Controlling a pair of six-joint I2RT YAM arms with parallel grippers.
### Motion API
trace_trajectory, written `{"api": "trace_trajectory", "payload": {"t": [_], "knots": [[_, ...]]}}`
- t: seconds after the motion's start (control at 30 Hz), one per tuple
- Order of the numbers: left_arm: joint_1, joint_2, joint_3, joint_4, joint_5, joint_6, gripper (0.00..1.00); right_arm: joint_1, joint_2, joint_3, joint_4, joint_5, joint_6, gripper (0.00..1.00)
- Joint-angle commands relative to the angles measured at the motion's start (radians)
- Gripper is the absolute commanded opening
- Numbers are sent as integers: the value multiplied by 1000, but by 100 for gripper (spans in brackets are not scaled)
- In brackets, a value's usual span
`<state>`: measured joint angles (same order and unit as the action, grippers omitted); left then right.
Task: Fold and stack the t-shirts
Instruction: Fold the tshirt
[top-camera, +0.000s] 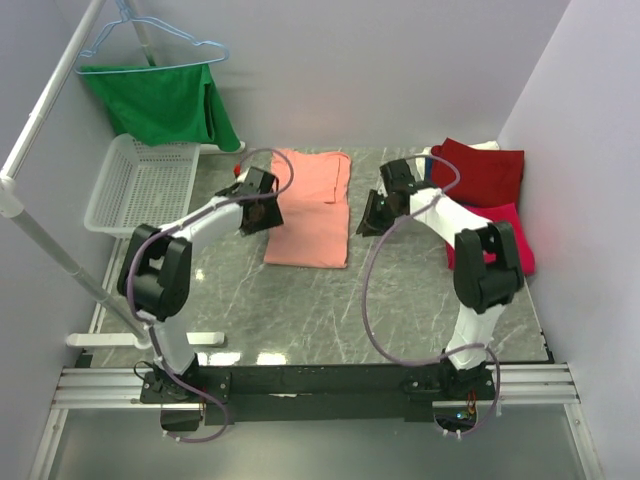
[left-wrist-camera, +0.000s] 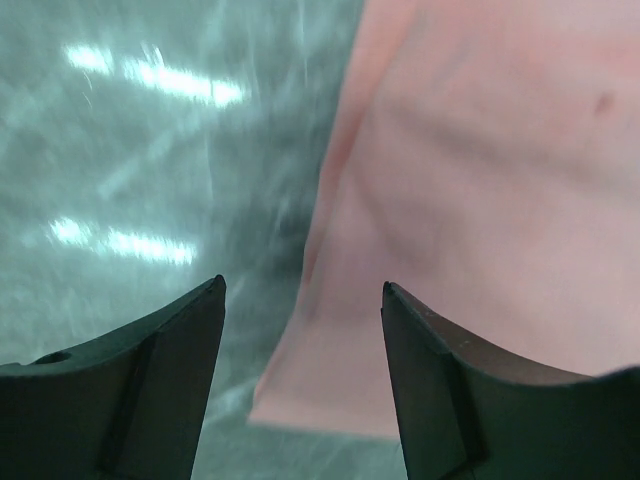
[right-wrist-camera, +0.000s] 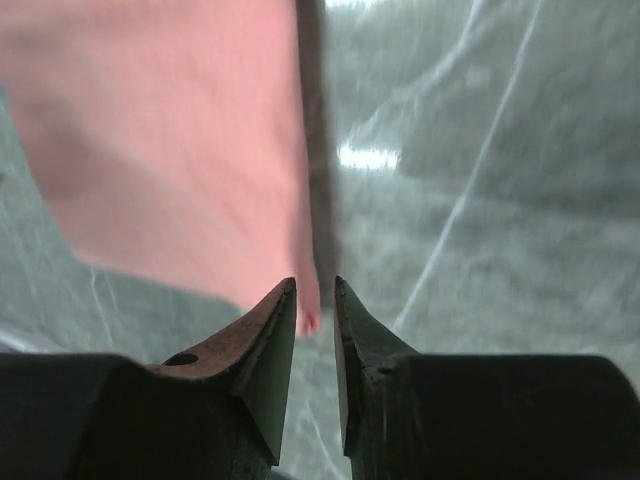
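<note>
My left gripper lowers its open fingers back toward the base and closes on the shirt's near corner (top-camera: 268, 261) (left-wrist-camera: 264, 410) on the basket side next, as it lies below them.
A salmon-pink t-shirt (top-camera: 312, 205) lies folded flat at the table's middle. My left gripper (top-camera: 258, 215) is open and empty just above its left edge. In the left wrist view the shirt (left-wrist-camera: 480, 180) fills the right side, one corner between the wide-apart fingers of the gripper (left-wrist-camera: 303, 285). My right gripper (top-camera: 368, 218) is at the shirt's right edge with only a narrow gap, holding nothing. The shirt's corner (right-wrist-camera: 170, 130) lies just beyond the gripper (right-wrist-camera: 315, 283). A dark red t-shirt (top-camera: 485, 170) lies back right. A crimson-pink t-shirt (top-camera: 515, 235) lies beside it, partly under the right arm.
A white mesh basket (top-camera: 140, 185) stands at the left. A green garment (top-camera: 165, 100) hangs on a light-blue wire hanger (top-camera: 150, 40) from a white rail (top-camera: 50, 110) at back left. Walls close in the back and right.
</note>
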<state>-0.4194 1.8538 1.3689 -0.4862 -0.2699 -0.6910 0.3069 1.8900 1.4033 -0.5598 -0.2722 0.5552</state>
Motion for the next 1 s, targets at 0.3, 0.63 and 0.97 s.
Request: {"api": "trace_trajectory", "payload": {"t": [0.3,0.63,0.97], "knots": [[8,-229,-347,285,333,-13,68,66,-197,-271,172,-209,-64,32],[18,-177,-370,308,336,-7,67,80,-109,-268,189,-165,-87,33],[18,-209,-399,264,333,-18,67,80,-71,-287,193,-125,-90,32]]}}
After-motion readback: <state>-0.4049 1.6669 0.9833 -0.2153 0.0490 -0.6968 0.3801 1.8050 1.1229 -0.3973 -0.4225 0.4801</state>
